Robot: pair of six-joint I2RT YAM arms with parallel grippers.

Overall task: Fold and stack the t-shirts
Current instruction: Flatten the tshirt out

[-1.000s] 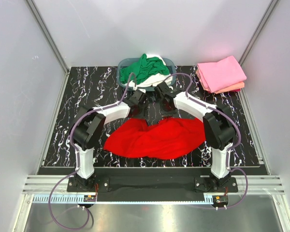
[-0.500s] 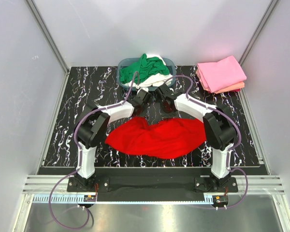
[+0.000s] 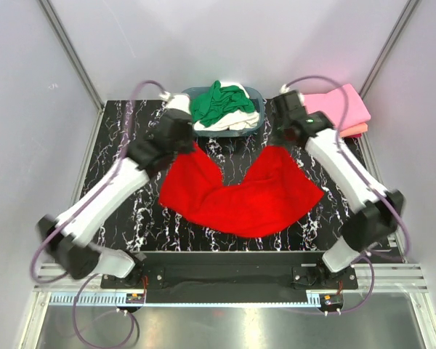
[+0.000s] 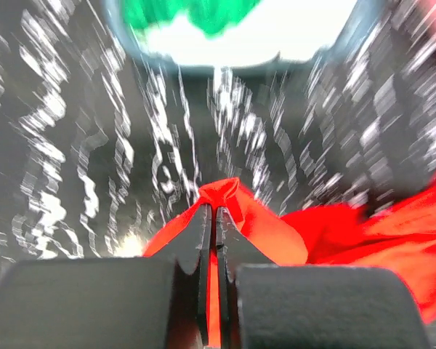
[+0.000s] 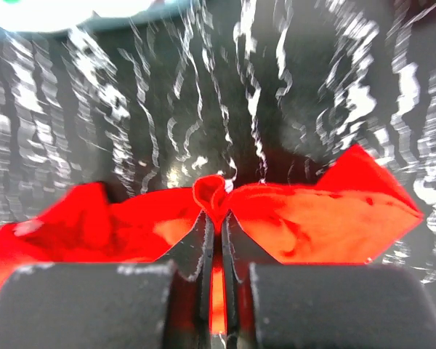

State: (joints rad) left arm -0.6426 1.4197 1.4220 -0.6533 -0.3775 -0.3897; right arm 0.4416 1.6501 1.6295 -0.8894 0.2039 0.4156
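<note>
The marbled tabletop is bare below there, so my right gripper will next lift, swing to its right in the top view to stretch the sagging t-shirt, lower and release.
A bright red t-shirt (image 3: 243, 196) hangs stretched in a V over the middle of the marbled table. My left gripper (image 3: 194, 147) is shut on its upper left corner, and red cloth (image 4: 236, 200) shows pinched between the fingers. My right gripper (image 3: 275, 145) is shut on the upper right corner, with a red fold (image 5: 214, 193) bunched at its tips. Green and white t-shirts (image 3: 219, 102) lie heaped in the basket behind. Folded pink and salmon t-shirts (image 3: 338, 110) are stacked at the back right.
The blue-grey plastic basket (image 3: 256, 94) stands at the back centre, just beyond both grippers. The black marbled tabletop (image 3: 123, 145) ends at grey walls on the left, right and back. Both wrist views are blurred.
The left gripper shut on the red shirt. Both arms have since swung up, back and apart, pulling the shirt's two upper corners wide toward the basket.
</note>
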